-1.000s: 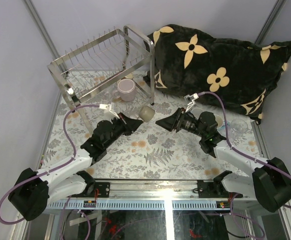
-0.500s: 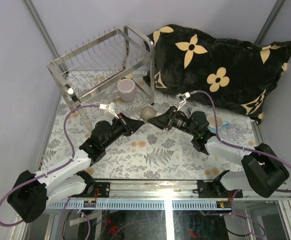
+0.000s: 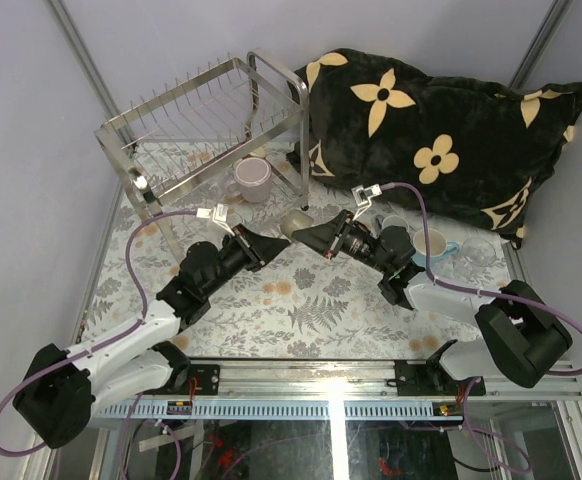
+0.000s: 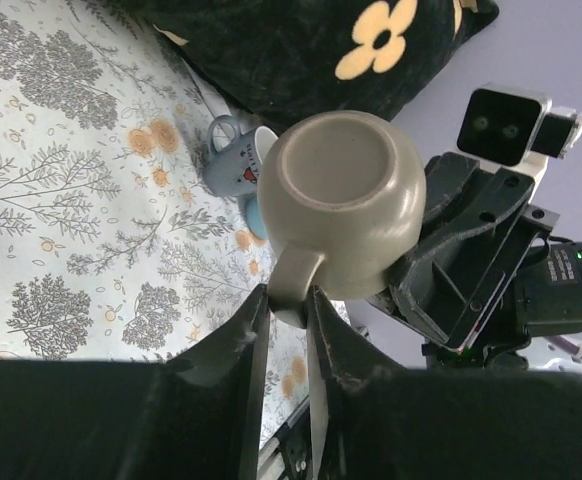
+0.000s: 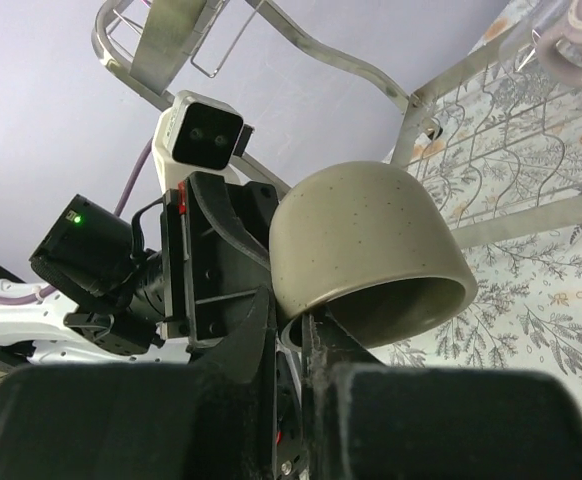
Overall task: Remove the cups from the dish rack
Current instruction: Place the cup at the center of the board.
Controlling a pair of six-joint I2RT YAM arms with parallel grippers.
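Observation:
My right gripper moves to the right in the top view, turns fingers-down and lowers the beige cup beside the light blue mug (image 3: 433, 243) next, because cups already stand there.
A beige cup (image 3: 294, 222) hangs in the air between both arms, just right of the dish rack (image 3: 211, 130). My left gripper (image 3: 276, 238) is shut on its handle; in the left wrist view the cup (image 4: 341, 205) shows its base, and the left gripper (image 4: 286, 300) has a finger on each side of the handle. My right gripper (image 3: 308, 232) is shut on the rim, one finger inside the cup (image 5: 361, 240) and one outside. A lilac-pink mug (image 3: 253, 178) sits under the rack. A light blue mug (image 3: 433, 243) and a clear glass (image 3: 479, 250) stand at the right.
A large black pillow (image 3: 441, 130) with cream flowers lies along the back right. The floral cloth (image 3: 311, 310) covers the table. The rack's legs (image 5: 411, 105) stand close behind the cup in the right wrist view.
The right arm has swung left to the cup and its gripper has shut on the rim. The left gripper has kept the handle and barely moved.

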